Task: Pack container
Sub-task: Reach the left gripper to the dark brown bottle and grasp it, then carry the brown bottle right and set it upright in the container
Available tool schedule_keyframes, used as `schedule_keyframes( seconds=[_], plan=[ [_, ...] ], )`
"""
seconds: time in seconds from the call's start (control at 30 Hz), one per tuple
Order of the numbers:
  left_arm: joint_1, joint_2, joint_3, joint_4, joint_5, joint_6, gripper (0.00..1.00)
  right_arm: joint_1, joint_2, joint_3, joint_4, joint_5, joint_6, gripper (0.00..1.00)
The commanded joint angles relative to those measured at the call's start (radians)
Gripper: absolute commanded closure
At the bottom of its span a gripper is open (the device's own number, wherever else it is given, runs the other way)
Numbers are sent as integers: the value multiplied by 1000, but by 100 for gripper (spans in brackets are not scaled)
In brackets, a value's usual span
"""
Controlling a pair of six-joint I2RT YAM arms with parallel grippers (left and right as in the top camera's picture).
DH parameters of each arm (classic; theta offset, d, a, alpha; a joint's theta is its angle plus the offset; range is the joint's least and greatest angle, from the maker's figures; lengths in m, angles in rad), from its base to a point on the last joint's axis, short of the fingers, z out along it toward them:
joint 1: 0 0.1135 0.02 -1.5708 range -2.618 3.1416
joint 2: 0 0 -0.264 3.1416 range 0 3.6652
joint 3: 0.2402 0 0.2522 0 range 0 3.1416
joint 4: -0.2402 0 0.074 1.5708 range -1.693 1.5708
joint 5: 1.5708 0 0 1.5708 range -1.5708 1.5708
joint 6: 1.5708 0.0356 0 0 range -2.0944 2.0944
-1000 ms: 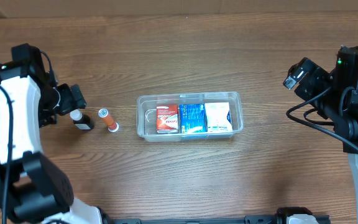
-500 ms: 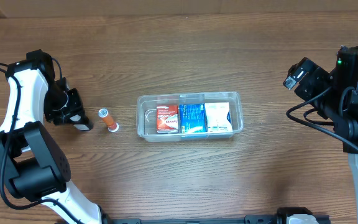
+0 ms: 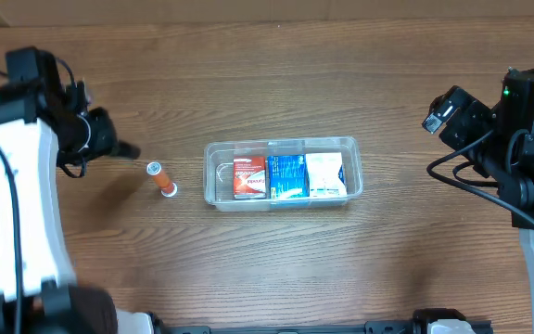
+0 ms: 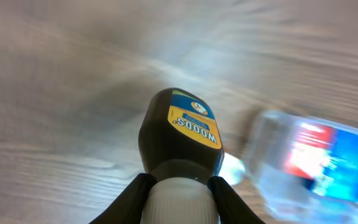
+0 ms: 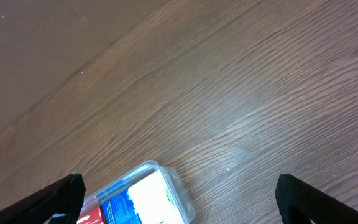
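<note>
My left gripper carries the bottle [image 4: 182, 134] past the orange tube next, then lowers the bottle into the container's end [image 4: 275, 154] beside the red carton, which is free.
The container [image 3: 213, 176], a clear plastic tub, lies mid-table holding a red carton [image 3: 248, 176], a blue carton [image 3: 287, 176] and a white carton [image 3: 326, 174] side by side. To its left, my left gripper [image 3: 111, 147] is shut on the white cap [image 4: 180, 202] of a dark brown bottle [image 4: 182, 134] with a yellow and blue label, held off the table. The container [image 4: 266, 149] shows blurred beyond it. My right gripper [image 5: 182, 199] hangs open and empty at the far right, with the container's end [image 5: 173, 180] below it.
A small orange tube with a white cap [image 3: 162, 179] stands upright on the wood between the held bottle and the tub's left end. Bare wooden table surrounds the tub. The right arm's body [image 3: 527, 139] fills the right edge.
My left gripper has shut on the bottle's cap and lifted the bottle from its spot on the table, moving slightly toward the back. The right arm has not moved.
</note>
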Motion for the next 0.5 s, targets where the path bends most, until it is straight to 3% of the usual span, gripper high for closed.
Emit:
schedule_keyframes(
  seconds=[0.0, 0.23, 0.4, 0.47],
  plan=[
    [-114, -144, 63, -11, 57, 17, 77, -1, -3, 15, 4, -1, -3, 0],
    [-429, -157, 50, -16, -30, 33, 75, -1, -3, 15, 4, -1, -3, 0],
    [-517, -27, -6, 7, -57, -5, 74, -1, -3, 15, 4, -1, -3, 0],
    [-528, 47, -21, 14, -60, -95, 77, -1, -3, 15, 4, -1, -3, 0]
  ],
)
